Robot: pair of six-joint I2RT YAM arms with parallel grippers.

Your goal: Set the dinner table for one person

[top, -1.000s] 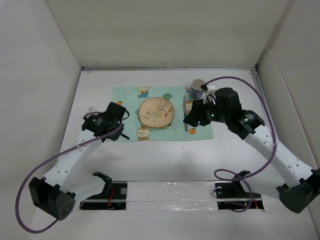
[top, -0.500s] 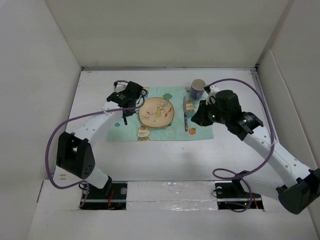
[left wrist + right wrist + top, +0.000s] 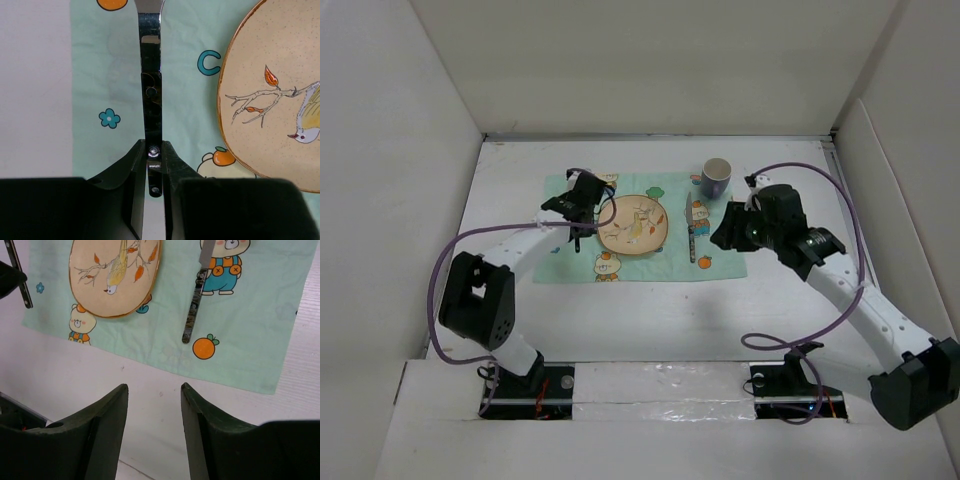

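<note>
The empty part of the placemat beside the plate lies below my left gripper, which should lower straight down and release the utensil there, opposite the knife.
The white dinner table (image 3: 640, 320) carries a mint-green placemat (image 3: 665, 265) with a beige bird plate (image 3: 632, 223) in its middle. A dark-handled knife (image 3: 690, 235) lies on the mat right of the plate, also in the right wrist view (image 3: 194, 305). A mug (image 3: 716, 178) stands at the mat's far right corner. My left gripper (image 3: 582, 215) (image 3: 154, 147) is shut on a dark-handled utensil (image 3: 151, 90), held over the mat just left of the plate (image 3: 270, 100). Its head is out of view. My right gripper (image 3: 725, 235) (image 3: 152, 387) is open and empty above the mat's near right edge.
White walls enclose the table on the left, back and right. Purple cables loop from both arms, the right one (image 3: 800, 170) arching past the mug. The arm bases and a taped strip (image 3: 660, 390) sit at the near edge.
My left arm swung from the mat's near left corner back and right to beside the plate, carrying the utensil. My right gripper drew back to the right, away from the knife.
</note>
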